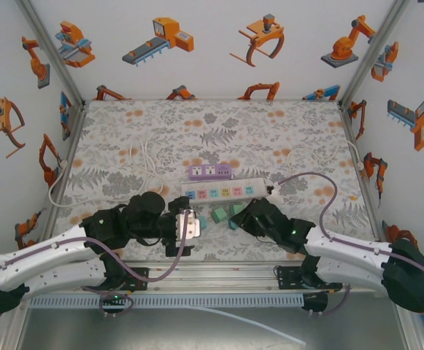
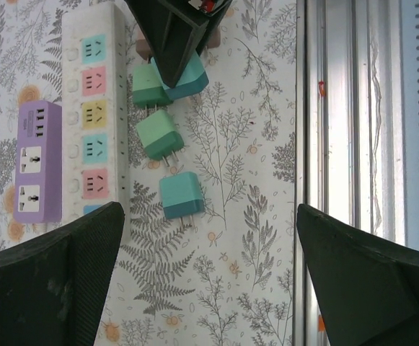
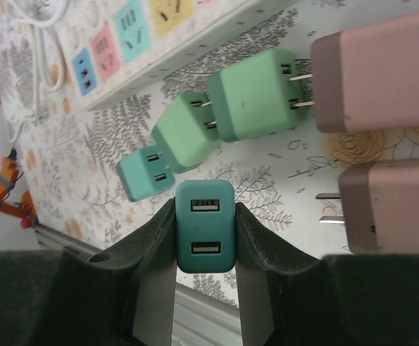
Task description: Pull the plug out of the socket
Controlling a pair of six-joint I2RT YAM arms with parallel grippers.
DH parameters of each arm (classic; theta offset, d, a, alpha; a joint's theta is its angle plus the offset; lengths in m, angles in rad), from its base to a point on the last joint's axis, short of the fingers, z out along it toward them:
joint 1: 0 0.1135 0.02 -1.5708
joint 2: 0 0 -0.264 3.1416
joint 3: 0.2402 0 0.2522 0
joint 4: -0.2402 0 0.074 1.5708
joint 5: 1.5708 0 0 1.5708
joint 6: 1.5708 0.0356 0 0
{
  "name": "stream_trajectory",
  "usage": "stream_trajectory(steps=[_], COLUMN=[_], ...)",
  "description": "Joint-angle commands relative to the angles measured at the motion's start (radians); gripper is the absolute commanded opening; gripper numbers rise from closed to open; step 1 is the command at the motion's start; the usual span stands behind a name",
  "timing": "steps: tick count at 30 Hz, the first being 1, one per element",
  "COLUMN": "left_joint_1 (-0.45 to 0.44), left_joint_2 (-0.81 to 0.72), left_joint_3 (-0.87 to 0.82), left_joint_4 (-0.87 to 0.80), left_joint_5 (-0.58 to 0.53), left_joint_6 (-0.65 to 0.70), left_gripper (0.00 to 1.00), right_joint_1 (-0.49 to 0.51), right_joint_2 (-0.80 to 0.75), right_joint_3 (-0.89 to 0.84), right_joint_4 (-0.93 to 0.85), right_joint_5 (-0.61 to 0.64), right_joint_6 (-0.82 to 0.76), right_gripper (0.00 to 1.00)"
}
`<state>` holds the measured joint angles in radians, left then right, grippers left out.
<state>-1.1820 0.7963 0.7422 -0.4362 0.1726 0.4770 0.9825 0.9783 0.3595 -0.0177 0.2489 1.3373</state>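
Observation:
My right gripper lowers to the bare mat between the green plugs and the metal bar next and releases the teal plug, already clear of the power strip.
My right gripper is shut on a dark teal two-port USB plug, its fingers pressed against both sides; the plug is free of the white power strip and held just in front of it. In the top view the right gripper is just in front of the white strip. In the left wrist view the held plug sits under the dark right gripper. My left gripper stands open over bare mat, near the loose plugs.
Loose plugs lie on the mat: a teal one, two green ones, and two pink ones. A purple strip lies behind the white one. A metal rail marks the near table edge.

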Motion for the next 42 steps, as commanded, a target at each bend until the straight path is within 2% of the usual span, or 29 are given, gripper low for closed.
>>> stream_trajectory(steps=[1, 8, 18, 28, 34, 38, 40, 42], left_joint_1=[-0.007, -0.006, -0.006, -0.006, -0.007, -0.006, -0.005, -0.005], left_joint_2=[-0.005, -0.028, -0.029, -0.061, -0.059, -0.044, -0.041, -0.047], left_joint_3=[-0.005, -0.022, -0.026, -0.044, -0.045, -0.045, -0.050, -0.062], left_joint_4=[-0.023, -0.019, -0.015, 0.002, 0.005, 0.031, 0.053, 0.089], left_joint_5=[-0.010, -0.017, -0.033, -0.027, -0.068, -0.134, -0.170, -0.219], left_joint_6=[0.039, 0.019, 0.014, 0.000, -0.008, -0.042, -0.062, -0.082], left_gripper=[0.97, 0.97, 0.97, 0.97, 0.97, 0.97, 0.97, 0.97], right_joint_1=[0.017, 0.026, 0.040, 0.049, 0.048, 0.047, 0.045, 0.044], right_joint_2=[0.025, 0.082, 0.124, 0.016, -0.085, -0.166, -0.195, -0.214], right_joint_3=[-0.015, -0.037, -0.029, 0.004, 0.038, 0.092, 0.128, 0.173], right_joint_4=[0.034, 0.080, 0.068, -0.114, -0.216, -0.289, -0.322, -0.335], right_joint_5=[0.094, 0.092, 0.092, 0.125, 0.158, 0.270, 0.355, 0.467], right_joint_6=[0.031, 0.038, 0.072, 0.084, 0.073, -0.038, -0.145, -0.323], right_gripper=[0.20, 0.24, 0.43, 0.51, 0.55, 0.55, 0.55, 0.57])
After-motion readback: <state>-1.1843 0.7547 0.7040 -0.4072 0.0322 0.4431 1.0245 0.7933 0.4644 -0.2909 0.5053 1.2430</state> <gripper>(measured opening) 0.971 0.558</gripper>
